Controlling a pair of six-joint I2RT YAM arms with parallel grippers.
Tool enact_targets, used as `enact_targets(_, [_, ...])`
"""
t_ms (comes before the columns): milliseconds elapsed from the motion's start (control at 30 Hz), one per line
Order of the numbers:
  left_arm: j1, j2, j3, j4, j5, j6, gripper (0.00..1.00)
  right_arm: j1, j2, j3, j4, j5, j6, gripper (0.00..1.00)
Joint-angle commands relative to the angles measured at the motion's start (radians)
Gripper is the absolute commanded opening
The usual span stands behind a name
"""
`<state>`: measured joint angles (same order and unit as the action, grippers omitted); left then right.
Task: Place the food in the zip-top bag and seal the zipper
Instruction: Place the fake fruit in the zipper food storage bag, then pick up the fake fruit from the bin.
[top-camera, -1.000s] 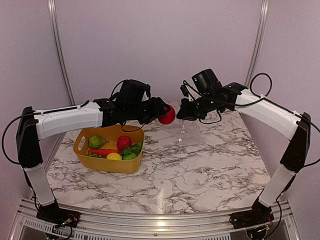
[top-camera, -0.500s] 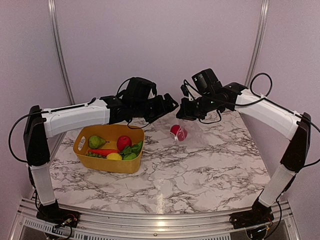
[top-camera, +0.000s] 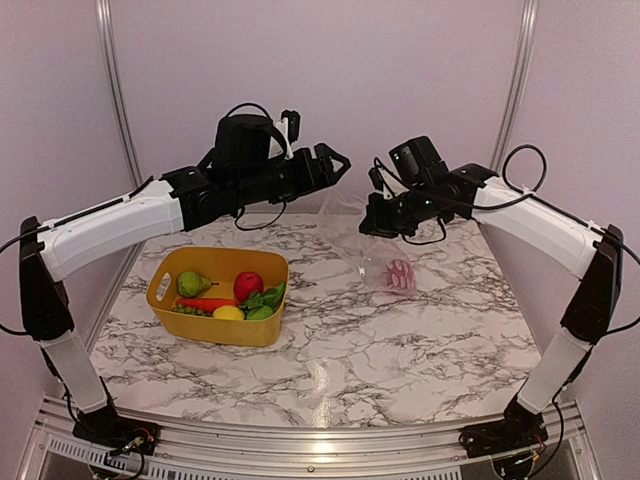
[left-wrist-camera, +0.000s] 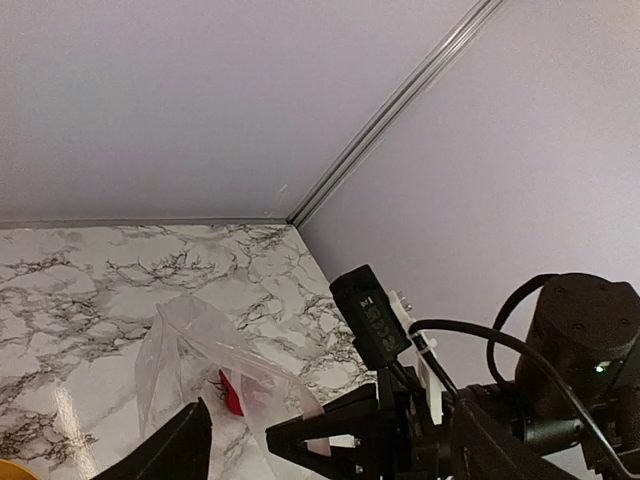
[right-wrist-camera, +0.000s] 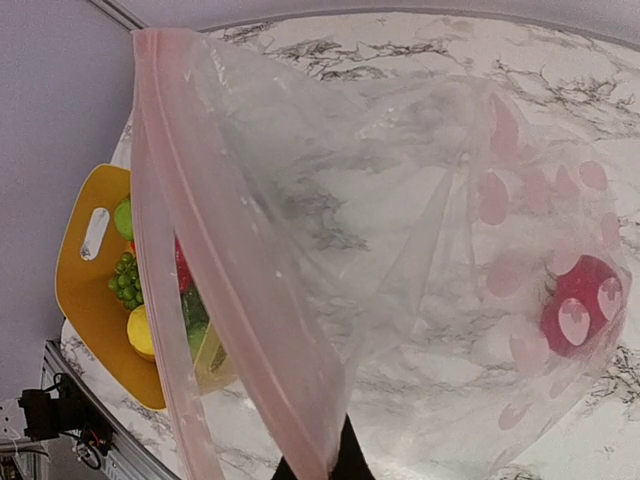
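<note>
The basket's red round food piece is below, so my empty left gripper will swing to the left in the top view next and go down onto it.
The clear zip-top bag hangs from my right gripper, which is shut on its mouth edge. One red round food piece lies in the bag's bottom on the table. In the right wrist view the pinkish zipper runs down to my gripper, and the red piece shows through the bag. My left gripper is open and empty, raised above and left of the bag mouth. Its wrist view shows the bag and the red piece below.
The yellow basket stands at the left of the marble table. It holds a green pear, a red round piece, a carrot, a lemon and green leafy pieces. Walls stand close behind.
My left gripper let go of the red round piece, which dropped into the bag. The left arm then rose up and back, empty. The right gripper kept its hold on the bag.
</note>
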<state>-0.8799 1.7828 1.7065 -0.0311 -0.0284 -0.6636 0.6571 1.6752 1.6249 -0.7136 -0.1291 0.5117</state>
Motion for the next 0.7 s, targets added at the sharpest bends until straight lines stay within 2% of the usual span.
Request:
enact_targets(0, [-0.003, -0.112, 0.018, -0.077, -0.066, 0.187, 0.84, -0.041, -0.026, 0.053, -0.048, 0.067, -0.042, 0.0])
enact_targets(133, [0.007, -0.182, -0.037, -0.218, -0.149, 0.274, 0.86, -0.079, -0.056, 0.077, -0.095, 0.139, -0.082, 0.0])
enact_targets(300, [0.054, -0.292, -0.172, -0.351, -0.254, 0.297, 0.88, -0.166, -0.152, -0.005, -0.105, 0.197, -0.104, 0.0])
enact_targets(433, [0.112, -0.363, -0.297, -0.433, -0.246, 0.242, 0.88, -0.248, -0.219, -0.026, -0.127, 0.223, -0.144, 0.0])
enact_targets(667, [0.157, -0.388, -0.419, -0.504, -0.173, 0.208, 0.9, -0.262, -0.201, 0.086, -0.237, 0.384, -0.267, 0.0])
